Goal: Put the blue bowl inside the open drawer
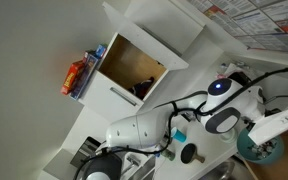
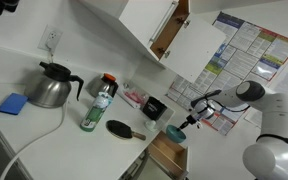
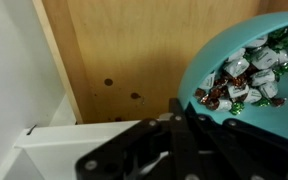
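The bowl (image 2: 174, 132) is still hanging above the open drawer, so the robot's gripper needs to move down toward the drawer's light brown wooden bottom and let go of the bowl's near rim.
The blue bowl (image 3: 284, 105) fills the right of the wrist view and holds several wrapped candies (image 3: 246, 75). My gripper (image 3: 179, 115) is shut on the bowl's near rim. Behind the bowl I see the light brown wooden inside of the open drawer (image 3: 114, 60) and its white panel (image 3: 14, 80). In an exterior view my gripper (image 2: 189, 122) holds the bowl (image 2: 174, 132) just above the open drawer (image 2: 164, 156) below the counter edge. In an exterior view the bowl (image 1: 179, 133) shows small under the arm.
On the counter stand a black square container (image 2: 154, 106), a steel kettle (image 2: 49, 88), a blue sponge (image 2: 13, 103), a green bottle (image 2: 99, 105) and a black paddle (image 2: 122, 128). A wall cabinet door (image 2: 169, 30) hangs open above. A blue cup (image 1: 259, 148) sits near the arm.
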You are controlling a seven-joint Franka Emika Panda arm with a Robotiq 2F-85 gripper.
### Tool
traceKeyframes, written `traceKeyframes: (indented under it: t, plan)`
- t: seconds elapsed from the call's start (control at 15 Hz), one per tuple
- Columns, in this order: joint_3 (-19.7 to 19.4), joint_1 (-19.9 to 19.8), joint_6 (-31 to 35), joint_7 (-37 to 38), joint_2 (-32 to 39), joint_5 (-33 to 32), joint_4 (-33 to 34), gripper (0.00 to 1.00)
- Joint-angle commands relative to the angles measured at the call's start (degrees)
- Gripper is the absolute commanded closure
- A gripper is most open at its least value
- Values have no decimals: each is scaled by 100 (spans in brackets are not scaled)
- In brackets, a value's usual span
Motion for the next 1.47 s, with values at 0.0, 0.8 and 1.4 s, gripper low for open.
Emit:
traceKeyframes:
  t: [0.0,0.8,1.4]
  plan:
    - [66,-70,-12,43,47,-66,35,96]
    - [339,-170,259,-78,994,-16,560,99]
    - [594,-537,461,-215,1975,-370,1309,99]
